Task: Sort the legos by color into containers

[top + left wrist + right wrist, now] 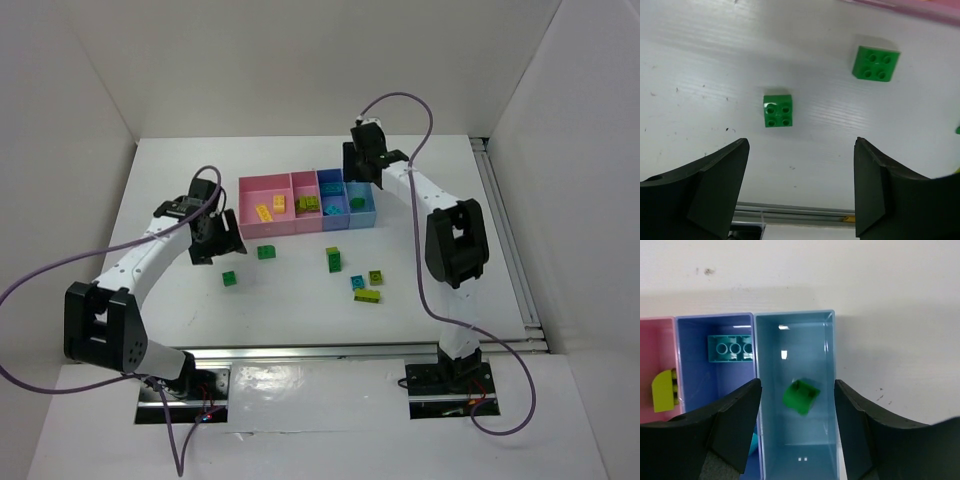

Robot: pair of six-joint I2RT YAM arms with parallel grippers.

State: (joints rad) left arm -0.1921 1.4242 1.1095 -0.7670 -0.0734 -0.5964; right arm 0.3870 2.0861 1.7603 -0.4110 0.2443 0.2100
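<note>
The robot needs to bring its left gripper's open fingers back and down next, around the green lego nearer the bar (pixel 229 278) (pixel 778 111), since that lego lies below and back from the gripper, clear of others.
The containers are a joined row: two pink bins (pixel 262 188), a blue-violet bin (pixel 330 178) and a light blue bin (pixel 364 216). My right gripper (pixel 797 425) is open above the light blue bin (pixel 794 313). A blurred, tilted green lego (pixel 801 396) shows inside that bin, apart from both fingers. A cyan lego (pixel 730 347) lies in the blue-violet bin (pixel 690 375), and a lime one (pixel 664 390) in the pink bin beside it. My left gripper (pixel 802 190) is open and empty over the table, just short of two green legos (pixel 777 111) (pixel 875 63).
More loose legos lie in front of the bins: a lime-and-green stack (pixel 333 258), a cyan one (pixel 357 283), a lime one (pixel 367 295) and a dark one (pixel 376 276). Yellow legos (pixel 264 212) sit in the left pink bin. A metal rail (pixel 330 352) runs along the near edge.
</note>
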